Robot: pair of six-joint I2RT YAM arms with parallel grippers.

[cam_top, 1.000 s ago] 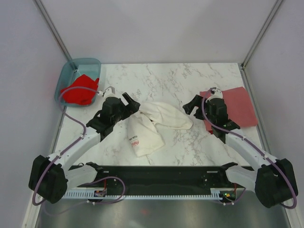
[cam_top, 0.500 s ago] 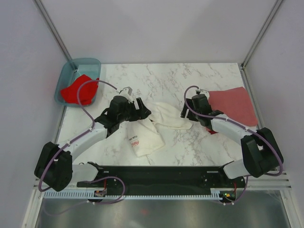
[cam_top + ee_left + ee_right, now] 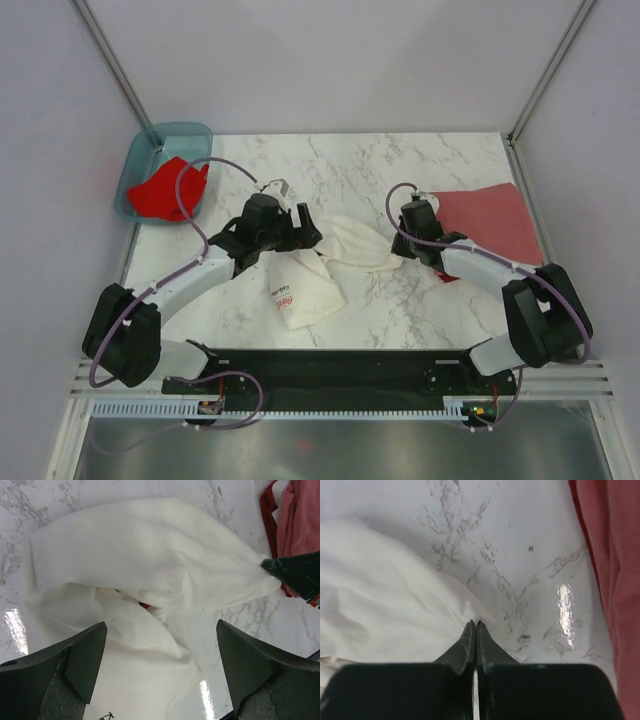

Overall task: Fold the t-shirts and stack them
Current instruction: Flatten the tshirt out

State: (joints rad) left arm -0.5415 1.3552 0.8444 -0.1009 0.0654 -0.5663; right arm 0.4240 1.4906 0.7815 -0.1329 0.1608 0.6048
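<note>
I need to lower my left gripper's fingers back over the white t-shirt's folded edge (image 3: 333,279) (image 3: 181,651) next. It is below and back, and the bare tabletop leaves room for one finger.
The white t-shirt (image 3: 310,275) lies crumpled mid-table, with a bit of red print near its front edge. My left gripper (image 3: 304,230) hovers open over its left part; in the left wrist view the wide jaws (image 3: 161,630) straddle a white fold (image 3: 150,555) without touching it. My right gripper (image 3: 403,245) is shut, its tips (image 3: 475,623) pinching the shirt's right end (image 3: 380,605), which is drawn to a point. The dull brick-red t-shirt (image 3: 490,220) lies flat at the right. The bright red t-shirt (image 3: 165,190) is bunched in the tub.
A translucent teal tub (image 3: 170,130) stands at the table's far-left corner. Grey walls close in the table on three sides. The brick-red shirt's edge (image 3: 615,555) runs just right of my right gripper.
Both arms have reached in toward the white t-shirt. The right gripper went from open to shut at the shirt's right end. The left gripper moved over the shirt's left part, still open.
</note>
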